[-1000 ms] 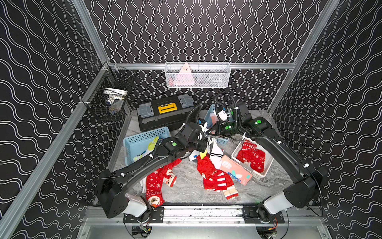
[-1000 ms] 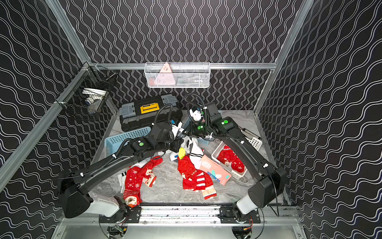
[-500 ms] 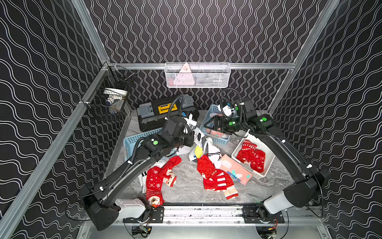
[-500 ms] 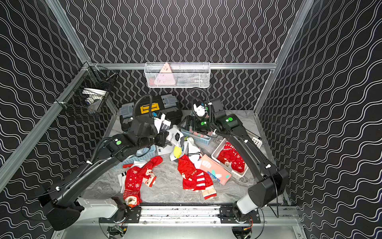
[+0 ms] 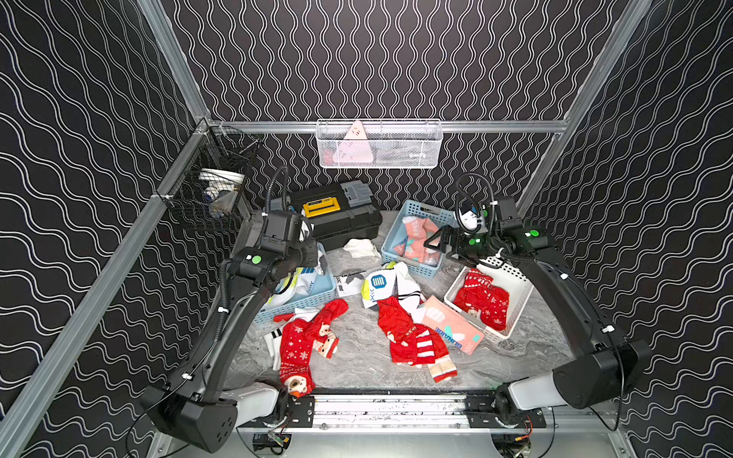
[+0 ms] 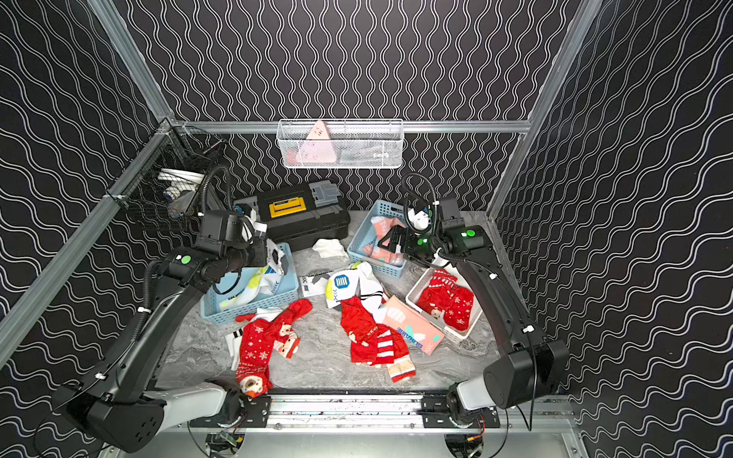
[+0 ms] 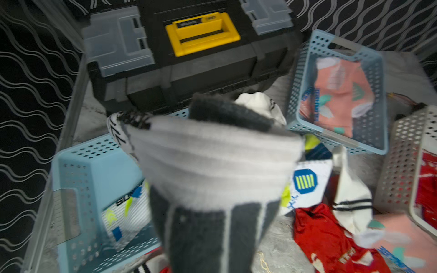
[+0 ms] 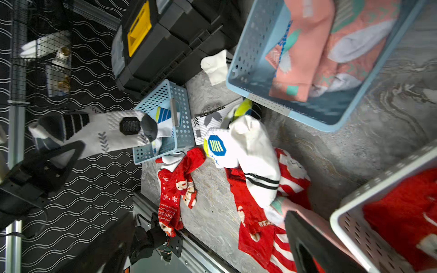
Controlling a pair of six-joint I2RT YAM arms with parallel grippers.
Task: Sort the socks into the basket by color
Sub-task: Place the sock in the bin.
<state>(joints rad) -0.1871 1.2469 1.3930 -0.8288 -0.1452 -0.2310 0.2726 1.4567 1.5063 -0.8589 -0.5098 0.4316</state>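
Note:
The left gripper lowers into the blue basket of yellow-marked white socks below it next and releases the white sock among its color.
My left gripper [image 5: 311, 253] is shut on a white sock with black and grey marks [image 7: 212, 165], which hangs over the left blue basket [image 5: 321, 291]; that basket holds white socks with yellow marks. My right gripper [image 5: 434, 242] stands open and empty above the back blue basket [image 5: 412, 271], where salmon-pink socks [image 8: 307, 59] lie. A white basket [image 5: 515, 277] holds red socks. On the table lie red Christmas socks [image 5: 299, 341], a red-white striped sock [image 5: 416, 345], a salmon sock [image 5: 452, 325] and white socks [image 5: 390, 281].
A black toolbox with a yellow handle [image 5: 337, 214] stands at the back, with a small white sock [image 5: 361, 248] in front of it. A white wire basket [image 5: 378, 144] hangs on the back wall and a black wire basket [image 5: 210, 198] on the left rail.
My left arm has carried the white sock from the middle of the table leftward over the left blue basket. My right gripper has opened above the back blue basket.

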